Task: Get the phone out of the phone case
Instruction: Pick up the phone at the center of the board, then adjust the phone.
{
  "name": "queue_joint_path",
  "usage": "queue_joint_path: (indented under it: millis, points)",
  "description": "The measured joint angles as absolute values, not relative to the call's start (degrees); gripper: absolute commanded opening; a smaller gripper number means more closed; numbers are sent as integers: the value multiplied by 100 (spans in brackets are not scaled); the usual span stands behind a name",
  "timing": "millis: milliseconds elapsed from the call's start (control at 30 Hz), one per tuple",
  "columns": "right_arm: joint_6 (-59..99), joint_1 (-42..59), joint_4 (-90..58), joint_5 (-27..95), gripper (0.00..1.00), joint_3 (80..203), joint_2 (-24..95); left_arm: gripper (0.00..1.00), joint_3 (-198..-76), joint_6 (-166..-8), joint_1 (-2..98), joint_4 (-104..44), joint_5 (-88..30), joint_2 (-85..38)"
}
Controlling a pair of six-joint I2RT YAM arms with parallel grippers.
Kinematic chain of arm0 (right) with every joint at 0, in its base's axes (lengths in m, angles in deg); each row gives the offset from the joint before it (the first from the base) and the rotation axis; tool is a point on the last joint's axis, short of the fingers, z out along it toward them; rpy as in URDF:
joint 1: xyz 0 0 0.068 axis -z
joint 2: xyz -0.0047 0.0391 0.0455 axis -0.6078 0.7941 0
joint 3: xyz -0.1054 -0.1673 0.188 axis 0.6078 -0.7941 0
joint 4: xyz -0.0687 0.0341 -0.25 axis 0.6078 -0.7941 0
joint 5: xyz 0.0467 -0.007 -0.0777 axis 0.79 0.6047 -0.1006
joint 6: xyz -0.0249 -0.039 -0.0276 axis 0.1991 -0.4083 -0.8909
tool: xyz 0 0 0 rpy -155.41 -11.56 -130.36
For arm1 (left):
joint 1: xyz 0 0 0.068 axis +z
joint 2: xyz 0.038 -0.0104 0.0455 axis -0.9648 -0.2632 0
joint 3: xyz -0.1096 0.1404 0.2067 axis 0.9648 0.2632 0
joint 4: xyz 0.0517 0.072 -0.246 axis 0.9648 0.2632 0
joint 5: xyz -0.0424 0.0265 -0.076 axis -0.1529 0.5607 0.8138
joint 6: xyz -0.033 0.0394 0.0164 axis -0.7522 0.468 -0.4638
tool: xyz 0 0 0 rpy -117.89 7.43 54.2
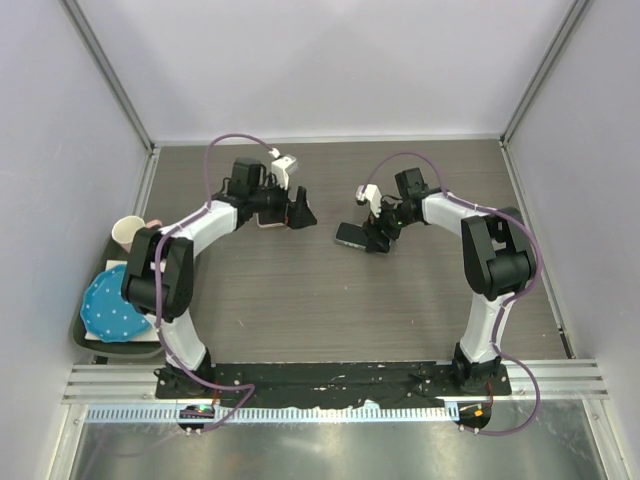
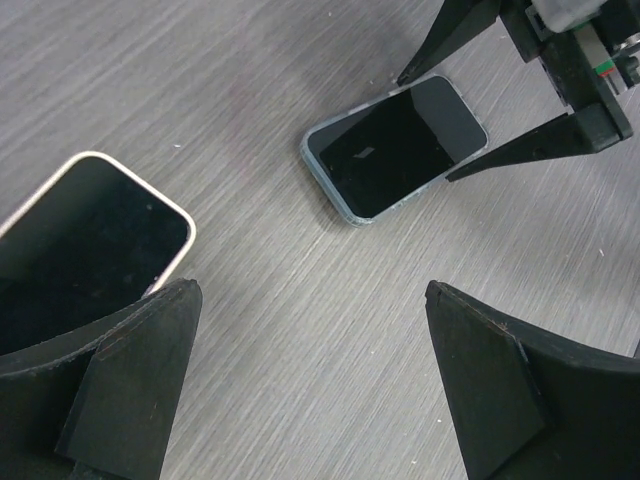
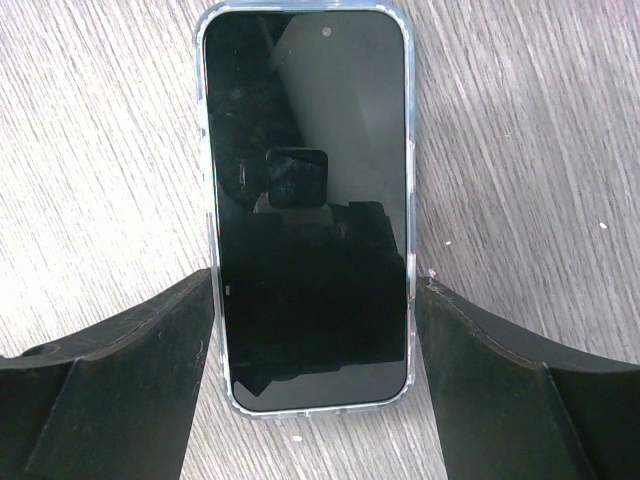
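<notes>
The phone case's loose end (image 1: 340,234) (image 2: 331,183) is below my left gripper, to its right in the top view, so I need to bring my left gripper down toward the phone and close on that end.
The phone (image 3: 308,200), black screen up, lies flat on the table inside a clear phone case (image 3: 412,150). My right gripper (image 3: 315,282) is shut across its lower end, one finger pressed on each long side of the case. The top view shows this phone (image 1: 350,235) at the table's middle with the right gripper (image 1: 372,238) over its right end. My left gripper (image 2: 312,288) hangs open above bare table, nothing between its fingers, with the cased phone (image 2: 395,148) lying beyond it. In the top view the left gripper (image 1: 303,215) sits left of the phone, apart from it.
A second dark-screened phone with a cream rim (image 2: 80,250) lies beside my left gripper's left finger. At the table's left edge stand a pale cup (image 1: 128,232) and a blue dotted dish (image 1: 108,308) on a dark tray (image 1: 80,335). White walls enclose the table.
</notes>
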State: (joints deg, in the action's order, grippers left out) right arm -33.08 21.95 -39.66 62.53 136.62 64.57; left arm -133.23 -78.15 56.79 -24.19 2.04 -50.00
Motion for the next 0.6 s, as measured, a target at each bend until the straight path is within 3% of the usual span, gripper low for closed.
queue_joint_path:
  millis: [600]
  points:
    - [-3144,2140,-3876,6404,38,13254,6157,100,-13544,-8882,5318,-2583,420,-6022]
